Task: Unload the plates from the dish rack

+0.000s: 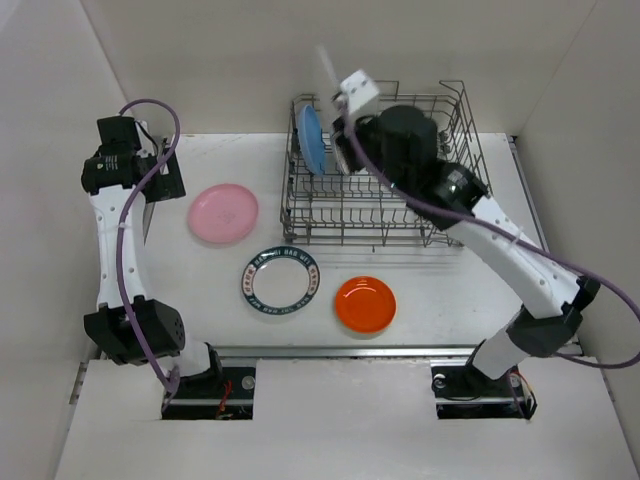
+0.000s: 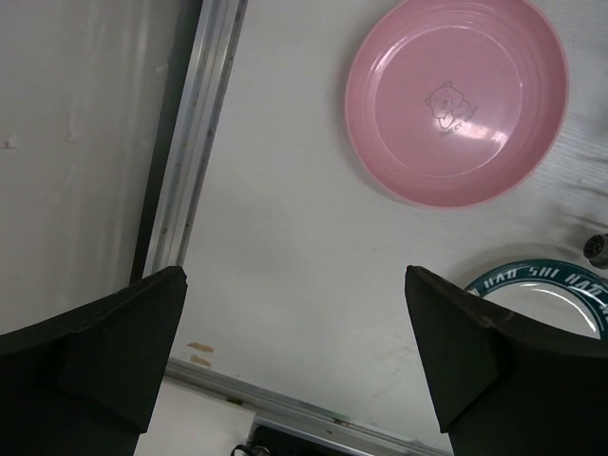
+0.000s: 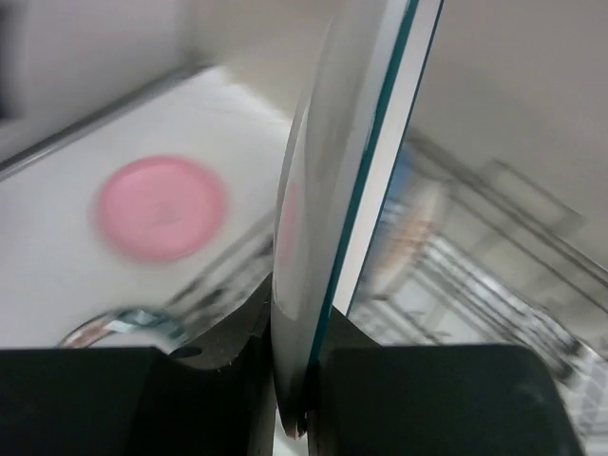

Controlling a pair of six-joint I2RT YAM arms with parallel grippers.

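My right gripper moves back from the rack and down over a matching dark-rimmed plate [image 1: 281, 280] [image 3: 139, 336] on the tabletop next, and releases the held plate.
My right gripper [image 1: 343, 108] is shut on a white plate with a dark teal rim [image 1: 327, 66] and holds it upright above the left end of the grey wire dish rack [image 1: 450, 215]. In the right wrist view the plate [image 3: 342, 190] stands edge-on between the fingers of the gripper [image 3: 309, 323]. A blue plate [image 1: 311, 139] stands upright in the rack's left end. A pink plate [image 1: 223, 213], a white plate with a dark rim [image 1: 281, 281] and a small orange plate [image 1: 365, 304] lie flat on the table. My left gripper [image 2: 294, 285] is open and empty above the table, left of the pink plate [image 2: 458, 100].
The right wrist view is blurred; it shows the pink plate [image 3: 160, 207] at the left and the rack [image 3: 494, 275] at the right. White walls enclose the table on three sides. A metal rail [image 2: 195, 142] runs along the table's left edge.
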